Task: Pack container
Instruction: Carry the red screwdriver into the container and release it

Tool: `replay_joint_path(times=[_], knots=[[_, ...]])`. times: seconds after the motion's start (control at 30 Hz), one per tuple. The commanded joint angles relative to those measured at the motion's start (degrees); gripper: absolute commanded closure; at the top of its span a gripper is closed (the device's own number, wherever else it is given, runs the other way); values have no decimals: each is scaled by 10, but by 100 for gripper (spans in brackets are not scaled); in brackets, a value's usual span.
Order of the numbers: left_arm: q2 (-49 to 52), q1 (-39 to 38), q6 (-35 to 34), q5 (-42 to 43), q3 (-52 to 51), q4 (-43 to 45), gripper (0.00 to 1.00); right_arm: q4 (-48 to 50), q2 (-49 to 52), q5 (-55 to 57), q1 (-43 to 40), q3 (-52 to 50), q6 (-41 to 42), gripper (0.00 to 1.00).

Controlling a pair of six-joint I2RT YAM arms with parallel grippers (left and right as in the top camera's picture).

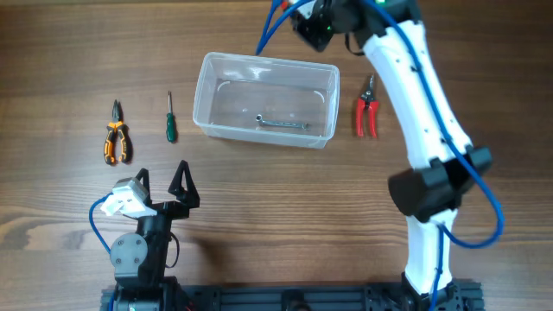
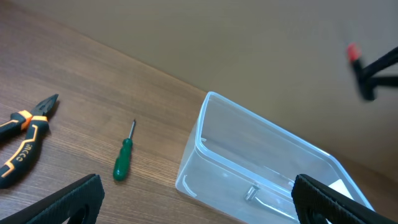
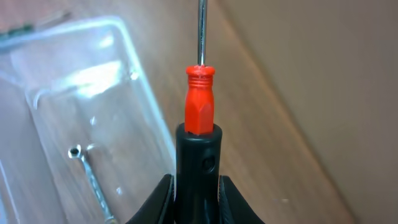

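Note:
My right gripper comes back over the container's rim and down next to release the screwdriver. The container's bare bottom (image 3: pixel 118 163) beside the wrench lies below and back from it.
The clear plastic container (image 1: pixel 266 99) stands at the table's middle back, with a metal wrench (image 1: pixel 282 124) lying inside; it shows in the left wrist view (image 2: pixel 261 168) and right wrist view (image 3: pixel 81 106) too. My right gripper (image 1: pixel 313 24) is raised beyond the container's far right corner, shut on a screwdriver with a black and red handle (image 3: pixel 199 112), its shaft pointing away. My left gripper (image 1: pixel 160 183) is open and empty at the front left, apart from everything. A green screwdriver (image 1: pixel 170 119) and orange-black pliers (image 1: pixel 117 134) lie left of the container.
Red-handled pruning shears (image 1: pixel 366 111) lie right of the container, close beside my right arm. Blue cables hang from the right arm above the container's back edge. The left arm's base sits at the table's front edge.

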Motion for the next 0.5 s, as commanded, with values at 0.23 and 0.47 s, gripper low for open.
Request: replay_joint_path(times=[0.23, 0.47], knots=[[-4, -2, -8, 5, -5, 2, 0, 2, 22, -52, 13, -140, -136, 96], [-4, -2, -8, 5, -5, 2, 0, 60, 23, -52, 26, -273, -141, 96]])
